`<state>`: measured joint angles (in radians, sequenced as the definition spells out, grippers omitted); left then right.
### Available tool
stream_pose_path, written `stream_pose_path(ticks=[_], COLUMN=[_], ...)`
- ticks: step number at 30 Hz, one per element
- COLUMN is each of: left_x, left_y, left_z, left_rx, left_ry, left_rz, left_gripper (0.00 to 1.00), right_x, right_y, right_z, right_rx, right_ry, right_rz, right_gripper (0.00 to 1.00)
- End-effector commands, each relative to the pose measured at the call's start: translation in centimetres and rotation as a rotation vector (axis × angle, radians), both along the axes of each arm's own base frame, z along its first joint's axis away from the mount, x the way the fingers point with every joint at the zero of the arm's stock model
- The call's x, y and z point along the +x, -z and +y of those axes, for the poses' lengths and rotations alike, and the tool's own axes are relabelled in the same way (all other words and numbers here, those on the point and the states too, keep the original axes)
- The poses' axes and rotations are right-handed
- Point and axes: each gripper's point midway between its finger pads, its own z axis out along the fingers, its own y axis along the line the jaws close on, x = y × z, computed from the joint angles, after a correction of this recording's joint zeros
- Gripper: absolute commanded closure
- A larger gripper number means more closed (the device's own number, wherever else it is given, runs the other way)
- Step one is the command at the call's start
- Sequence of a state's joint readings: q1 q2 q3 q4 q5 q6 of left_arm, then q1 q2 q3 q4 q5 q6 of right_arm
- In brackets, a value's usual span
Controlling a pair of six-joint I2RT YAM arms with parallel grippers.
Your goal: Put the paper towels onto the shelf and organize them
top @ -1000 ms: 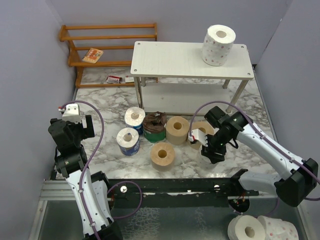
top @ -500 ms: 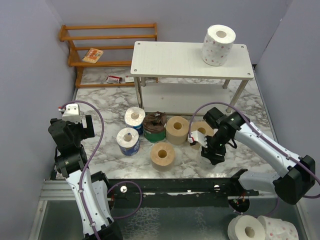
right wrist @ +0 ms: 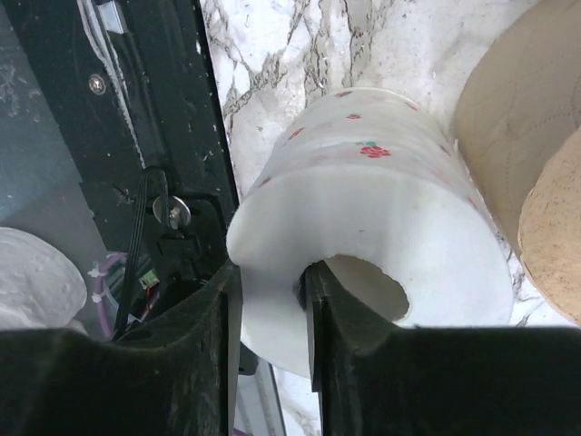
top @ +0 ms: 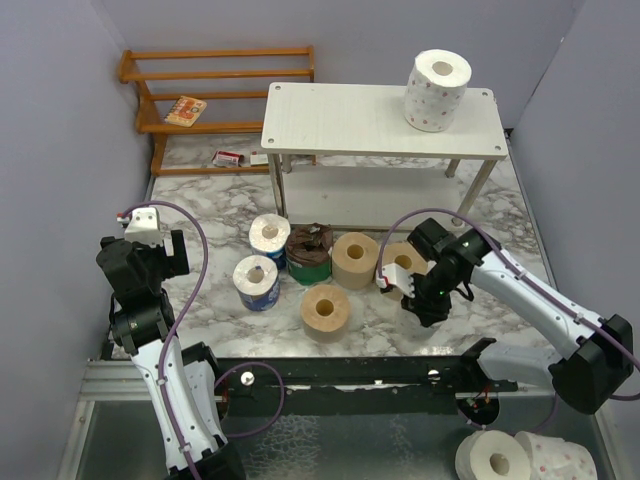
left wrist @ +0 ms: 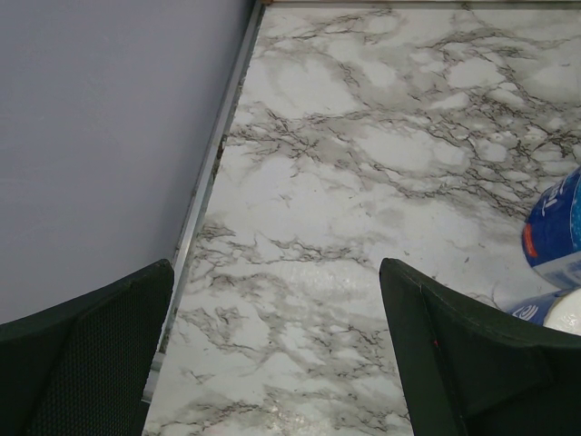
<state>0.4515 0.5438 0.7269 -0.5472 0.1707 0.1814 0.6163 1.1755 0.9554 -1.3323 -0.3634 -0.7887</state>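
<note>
Next, my right gripper should lift up and outward, then lower and release the roll at the top level's end (top: 481,128), as it's still bare beside the standing dotted roll.
My right gripper (right wrist: 272,282) is shut on a white paper towel roll with pink dots (right wrist: 381,209): one finger is in its hollow core, the other outside its wall. In the top view the right gripper (top: 425,300) is low over the table in front of the shelf (top: 340,120), and the arm hides that roll. Another white dotted roll (top: 437,90) stands on the shelf's top tier at the right. My left gripper (left wrist: 272,300) is open and empty over bare marble at the left wall, and it also shows in the top view (top: 165,258).
On the table stand two blue rolls (top: 256,282) (top: 270,238), a dark brown roll (top: 309,252) and tan rolls (top: 354,259) (top: 326,310) (top: 405,255). An orange rack (top: 215,70) stands at the back left. Two white rolls (top: 495,460) lie below the near edge.
My right gripper has moved slightly down and closed on the white roll, which still stands on the table. The left arm has not moved.
</note>
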Motion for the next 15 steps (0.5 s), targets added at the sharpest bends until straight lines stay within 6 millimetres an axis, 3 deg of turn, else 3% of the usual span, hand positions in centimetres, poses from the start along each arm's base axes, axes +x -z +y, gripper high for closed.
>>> stream_pose_path(ticks=[1, 6, 11, 15], left_x=[0.2, 0.2, 0.2, 0.1], left_y=[-0.2, -0.2, -0.3, -0.4], left_z=[0.3, 0.3, 0.3, 0.4], left_rx=[0.008, 0.007, 0.007, 0.008], left_ry=[-0.011, -0.009, -0.008, -0.017], left_rz=[-0.014, -0.016, -0.017, -0.021], left_gripper=[0.01, 0.01, 0.01, 0.01], right_x=[1.2, 1.6, 1.8, 2.3], right_y=[-1.0, -2.9, -7.3, -8.5], right_z=[0.5, 1.2, 2.0, -0.1], right_rx=[0.027, 0.071, 0.154, 0.099], right_ry=[0.014, 0.042, 0.072, 0.132], right_rz=[-0.073, -0.103, -0.166, -0.273], right_gripper=[0.78, 0.99, 0.99, 0.99])
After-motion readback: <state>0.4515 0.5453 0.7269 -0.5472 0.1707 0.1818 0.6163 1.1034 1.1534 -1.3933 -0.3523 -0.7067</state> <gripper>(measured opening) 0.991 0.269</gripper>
